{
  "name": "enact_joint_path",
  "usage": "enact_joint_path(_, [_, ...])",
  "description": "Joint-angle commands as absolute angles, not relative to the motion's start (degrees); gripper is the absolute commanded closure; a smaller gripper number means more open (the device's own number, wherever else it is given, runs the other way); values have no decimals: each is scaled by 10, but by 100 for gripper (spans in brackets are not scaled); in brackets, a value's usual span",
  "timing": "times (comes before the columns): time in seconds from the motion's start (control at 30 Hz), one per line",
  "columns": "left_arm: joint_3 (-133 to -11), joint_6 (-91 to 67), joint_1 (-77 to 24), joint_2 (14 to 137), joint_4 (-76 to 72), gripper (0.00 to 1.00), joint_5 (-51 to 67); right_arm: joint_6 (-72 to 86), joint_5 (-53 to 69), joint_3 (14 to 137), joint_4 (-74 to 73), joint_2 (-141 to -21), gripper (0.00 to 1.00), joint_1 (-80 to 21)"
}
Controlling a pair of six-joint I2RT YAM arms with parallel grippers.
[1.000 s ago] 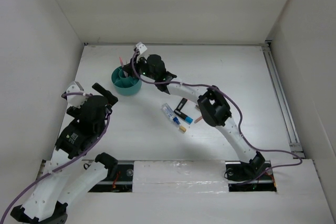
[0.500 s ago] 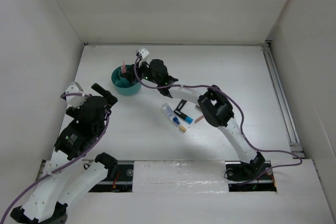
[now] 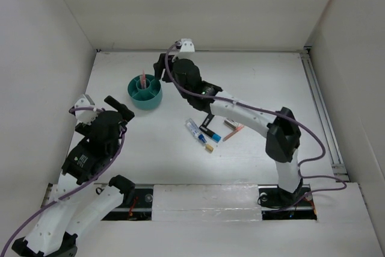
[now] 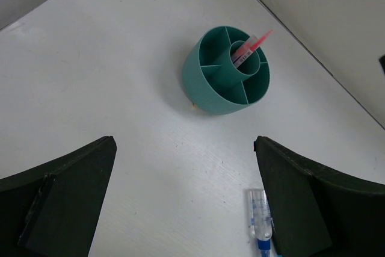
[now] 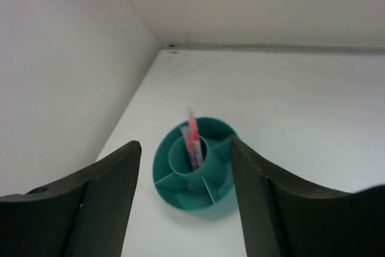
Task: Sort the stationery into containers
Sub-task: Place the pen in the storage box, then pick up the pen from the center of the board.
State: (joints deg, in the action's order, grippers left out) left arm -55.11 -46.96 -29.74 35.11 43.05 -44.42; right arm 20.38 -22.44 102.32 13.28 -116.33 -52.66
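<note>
Next, my right gripper moves back, to the right in the top view, and down onto the pink pen's body, as that pen is still outside the cup (image 3: pixel 144 103).
The teal cup (image 3: pixel 144 103) stands at the table's back left. A thin pink-red pen (image 3: pixel 143 79) stands upright in its centre tube. My right gripper (image 3: pixel 161 68) hovers just behind and to the right of the cup, open and holding nothing. In the right wrist view the cup (image 5: pixel 204 203) and pen (image 5: pixel 192 136) lie below the open right gripper (image 5: pixel 185 144). My left gripper (image 4: pixel 184 144) is wide open and empty, short of the cup (image 4: pixel 207 91). More pens lie mid-table: a clear-barrelled one (image 3: pixel 194 129), a black marker (image 3: pixel 209 126), a pink one (image 3: pixel 233 129) and a tan eraser (image 3: pixel 209 147).
White walls enclose the table on the left, back and right. A metal rail (image 3: pixel 322 112) runs along the right edge. The right arm (image 3: pixel 252 115) arches over the loose pens. A small tan speck (image 4: pixel 194 106) sits at the cup's base.
The right gripper has opened and let go of the pink-red pen, which now stands in the cup's centre tube. It has drawn back and to the right; its elbow has swung right.
</note>
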Motion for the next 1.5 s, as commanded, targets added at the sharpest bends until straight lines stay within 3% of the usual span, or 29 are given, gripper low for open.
enact_joint_path(0.0, [-562, -462, -294, 345, 419, 0, -452, 369, -469, 1028, -164, -1122, 31, -516])
enact_joint_path(0.07, [-562, -457, -294, 351, 419, 0, -452, 517, -441, 948, -245, -1058, 28, -485])
enact_joint_path(0.23, [-562, -457, -294, 356, 419, 0, -446, 701, -432, 811, -372, -1004, 31, -463])
enact_joint_path(0.47, [-562, -457, -294, 361, 419, 0, -446, 899, -446, 789, -537, -998, 31, -456])
enact_joint_path(0.97, [-562, -457, -294, 361, 419, 0, -446, 896, -380, 640, -457, -919, 34, -453])
enact_joint_path(1.47, [-562, -457, -294, 356, 419, 0, -446, 878, -353, 580, -408, -950, 37, -448])
